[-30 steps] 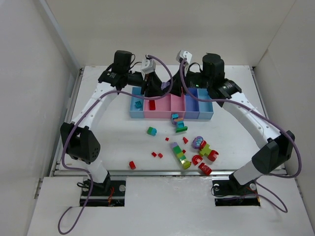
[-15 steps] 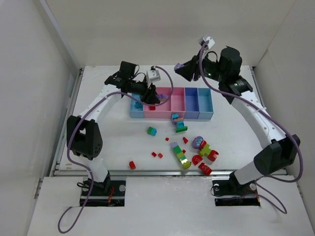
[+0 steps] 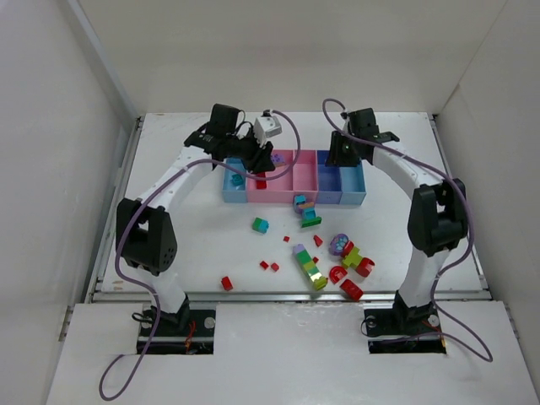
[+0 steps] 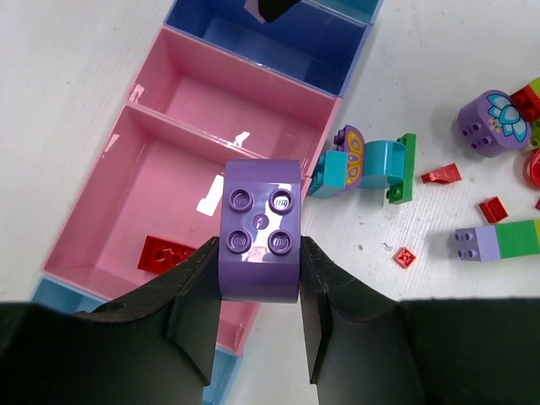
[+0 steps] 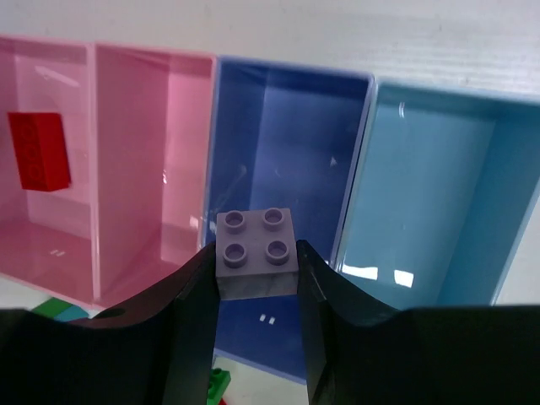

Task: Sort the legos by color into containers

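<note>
The purple-blue bin (image 5: 287, 126) is the closest in colour. My left gripper will next carry the purple brick across to the right in the top view, over that bin, and let go.
The containers (image 3: 341, 199) are a row of five joined bins at the table's back. My left gripper (image 3: 263, 162) is shut on a purple four-stud brick (image 4: 259, 229), held above the near rim of the wide pink bin (image 4: 160, 181). A red brick (image 4: 166, 253) lies in that bin. My right gripper (image 3: 339, 157) is shut on a lilac 2x2 brick (image 5: 256, 253), held over the purple-blue bin (image 5: 287, 126). Both wrist views show their jaws pressed against the brick sides. A teal brick (image 3: 237, 180) lies in the left light blue bin.
Loose legos lie in front of the bins: a teal-green piece (image 3: 260, 225), a multicolour cluster (image 3: 306, 211), a long stacked cluster (image 3: 309, 266), a purple round piece (image 3: 340, 245), red bricks (image 3: 350, 289) and small red singles (image 3: 226, 283). White walls enclose the table.
My right arm has swung down from high at the back to above the purple-blue bin. My left gripper has pulled apart from the right one and shifted slightly over the pink bin.
</note>
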Controlling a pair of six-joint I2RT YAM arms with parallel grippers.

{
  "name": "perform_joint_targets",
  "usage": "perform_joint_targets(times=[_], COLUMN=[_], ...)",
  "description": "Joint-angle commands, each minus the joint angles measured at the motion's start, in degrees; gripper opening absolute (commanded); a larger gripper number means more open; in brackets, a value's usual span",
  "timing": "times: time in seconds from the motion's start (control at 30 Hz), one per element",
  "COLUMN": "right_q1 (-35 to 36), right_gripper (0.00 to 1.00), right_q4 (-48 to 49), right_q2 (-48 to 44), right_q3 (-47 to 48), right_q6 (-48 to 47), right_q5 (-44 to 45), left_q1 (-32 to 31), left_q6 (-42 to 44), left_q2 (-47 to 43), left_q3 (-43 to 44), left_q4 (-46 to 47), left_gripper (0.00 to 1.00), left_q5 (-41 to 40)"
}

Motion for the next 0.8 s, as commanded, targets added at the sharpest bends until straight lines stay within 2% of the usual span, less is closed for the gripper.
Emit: perform_joint_targets(times=[0.0, 0.07, 0.17, 0.2, 0.23, 0.33, 0.43, 0.47, 0.77], right_q1=[0.0, 0.0, 0.0, 0.0, 0.0, 0.0, 0.0, -0.5, -2.5], right_gripper=[0.0, 0.0, 0.1, 0.16, 0.28, 0.48, 0.61, 1.0, 1.0], right_q4=[-0.4, -0.4, -0.9, -0.9, -0.9, -0.9, -0.9, -0.9, -4.8], right_q2=[-2.8, -1.8, -0.2, 0.5, 0.5, 1.0, 1.0, 1.0, -4.0], right_q3=[1.0, 1.0, 1.0, 1.0, 1.0, 1.0, 1.0, 2.0, 5.3], right_q6=[1.6, 1.6, 1.6, 1.6, 1.6, 1.1, 1.1, 1.1, 1.1], right_q5=[2.1, 1.5, 0.2, -0.5, -1.5, -4.7, -4.7, -5.2, -0.9], left_q1=[-1.9, -1.9, -2.5, -3.0, -3.0, -4.1, -4.6, -4.6, -7.1], left_q6=[-0.9, -0.9, -0.4, 0.2, 0.2, 0.8, 1.3, 1.3, -1.3], left_q2=[-0.8, -0.8, -0.2, -0.2, -0.2, 0.4, 1.0, 1.0, 7.8], left_q3=[0.5, 1.0, 1.6, 1.6, 1.6, 2.2, 2.8, 3.5, 10.1], left_q4=[1.4, 1.4, 1.4, 1.4, 1.4, 0.9, 0.9, 0.9, 0.4], left_gripper=[0.0, 0.0, 0.0, 0.0, 0.0, 0.0, 0.0, 0.0, 0.0], left_q5=[-0.8, -1.4, -1.4, -1.9, -2.0, -2.5, -2.5, -3.0, -3.6])
